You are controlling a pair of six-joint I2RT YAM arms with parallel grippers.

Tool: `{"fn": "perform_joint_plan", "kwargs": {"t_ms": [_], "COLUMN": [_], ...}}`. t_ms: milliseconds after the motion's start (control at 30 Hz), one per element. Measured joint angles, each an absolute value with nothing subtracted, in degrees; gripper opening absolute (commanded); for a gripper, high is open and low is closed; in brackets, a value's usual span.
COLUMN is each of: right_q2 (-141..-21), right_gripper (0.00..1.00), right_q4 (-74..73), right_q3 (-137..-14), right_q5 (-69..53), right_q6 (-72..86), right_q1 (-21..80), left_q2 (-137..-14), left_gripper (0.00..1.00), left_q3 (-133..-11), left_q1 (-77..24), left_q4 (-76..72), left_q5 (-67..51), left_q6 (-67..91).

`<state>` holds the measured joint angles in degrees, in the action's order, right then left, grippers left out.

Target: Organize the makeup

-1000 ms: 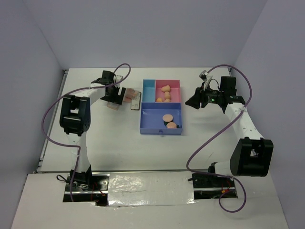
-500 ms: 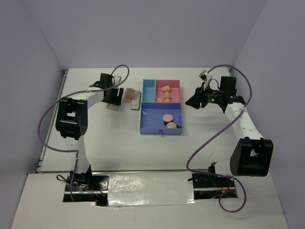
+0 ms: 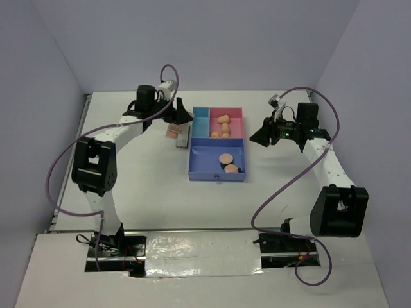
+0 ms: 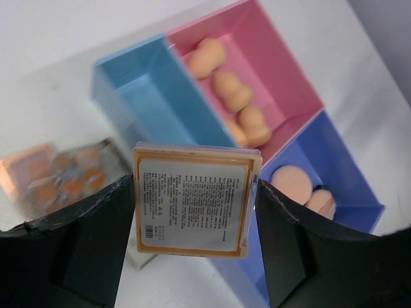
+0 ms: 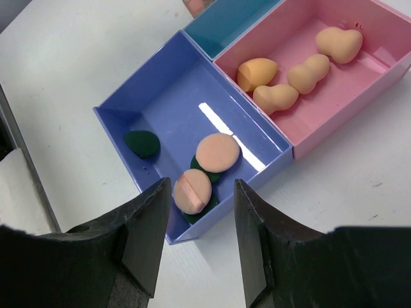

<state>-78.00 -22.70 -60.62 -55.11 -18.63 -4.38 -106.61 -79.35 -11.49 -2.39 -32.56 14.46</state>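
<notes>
Next, the left gripper moves over the tray's light blue section [image 4: 146, 101] and releases the palette inside, since that empty section lies to the gripper's right in the top view.
My left gripper [image 4: 196, 208] is shut on a small rectangular palette [image 4: 194, 198], printed label side toward the camera, held in the air beside the light blue compartment [image 4: 146, 101] of the tray [image 3: 191, 168]. From above, the left gripper [image 3: 182, 116] is at the tray's far left corner. More palettes [image 3: 174, 131] lie on the table left of the tray. Peach sponges [image 5: 302, 72] fill the pink compartment. Peach puffs [image 5: 217, 152] and a dark green disc [image 5: 142, 143] lie in the purple compartment. My right gripper [image 5: 202, 192] hangs open and holds nothing, over the table to the right of the tray.
A palette [image 4: 56, 179] lies blurred on the white table under my left gripper. Grey walls close in the table on three sides. A metal rail [image 3: 70, 160] runs along the left edge. Purple cables loop from both arms.
My left gripper has closed on a palette, lifted it off the table and swung right to the tray's far left corner. The right arm has not moved.
</notes>
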Motion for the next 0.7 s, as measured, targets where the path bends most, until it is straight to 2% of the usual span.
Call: {"fn": "perform_joint_plan", "kwargs": {"t_ms": [333, 500, 533, 633, 700], "right_q2": [-77.97, -77.97, -77.97, -77.97, -77.97], "right_gripper": [0.51, 0.51, 0.51, 0.51, 0.51], "right_q4": [-22.68, -22.70, -22.70, -22.70, -22.70], "right_q3": [-60.62, -60.62, -60.62, -60.62, -60.62], "right_q5": [-55.07, -55.09, -55.09, -55.09, -55.09], "right_q6": [-18.65, -18.68, -18.68, -18.70, -18.70], "right_q1": [-4.38, -4.38, -4.38, -4.38, -4.38], "left_q2": [-124.16, -130.13, -130.58, -131.81, -132.53], "left_gripper": [0.24, 0.40, 0.49, 0.57, 0.68], "left_q3": [-95.72, -101.89, -102.41, -103.20, -103.88], "left_q1": [-16.71, -16.71, -16.69, -16.64, -16.67], "left_q4": [-12.47, -13.78, -13.74, -13.78, -13.72], "left_q5": [-41.74, -41.95, -41.85, -41.21, -40.77], "left_q6": [23.40, 25.80, 25.85, 25.76, 25.69]}}
